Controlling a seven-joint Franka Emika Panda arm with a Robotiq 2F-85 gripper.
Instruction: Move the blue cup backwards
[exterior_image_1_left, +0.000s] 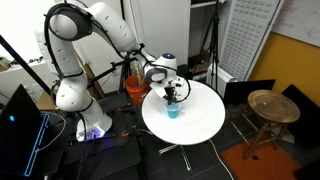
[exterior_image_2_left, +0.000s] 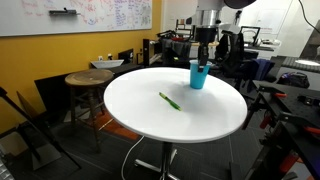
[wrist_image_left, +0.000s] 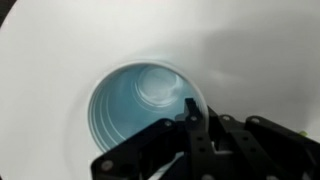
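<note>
I will lift the cup (exterior_image_1_left: 173, 111) next, carry it outward to the bare tabletop by the stool (exterior_image_1_left: 205, 107), lower it and let go of the cup's rim there.
The blue cup (exterior_image_1_left: 173, 111) stands upright on the round white table (exterior_image_1_left: 203, 126), just left of the middle in the first exterior view and towards the far edge in the second. My gripper (exterior_image_2_left: 203, 61) comes straight down onto it (exterior_image_1_left: 173, 96). In the wrist view I look down into the cup (wrist_image_left: 138, 108), which is empty. My gripper's fingers (wrist_image_left: 192, 118) sit together at the cup's right rim, pinching its wall. The cup's base appears to rest on the table (wrist_image_left: 60, 60).
A thin green stick (exterior_image_2_left: 169, 100) lies near the middle of the table (exterior_image_2_left: 140, 120). A round wooden stool (exterior_image_2_left: 88, 78) stands beside the table (exterior_image_1_left: 272, 105). Tripods, monitors and cluttered gear ring the table.
</note>
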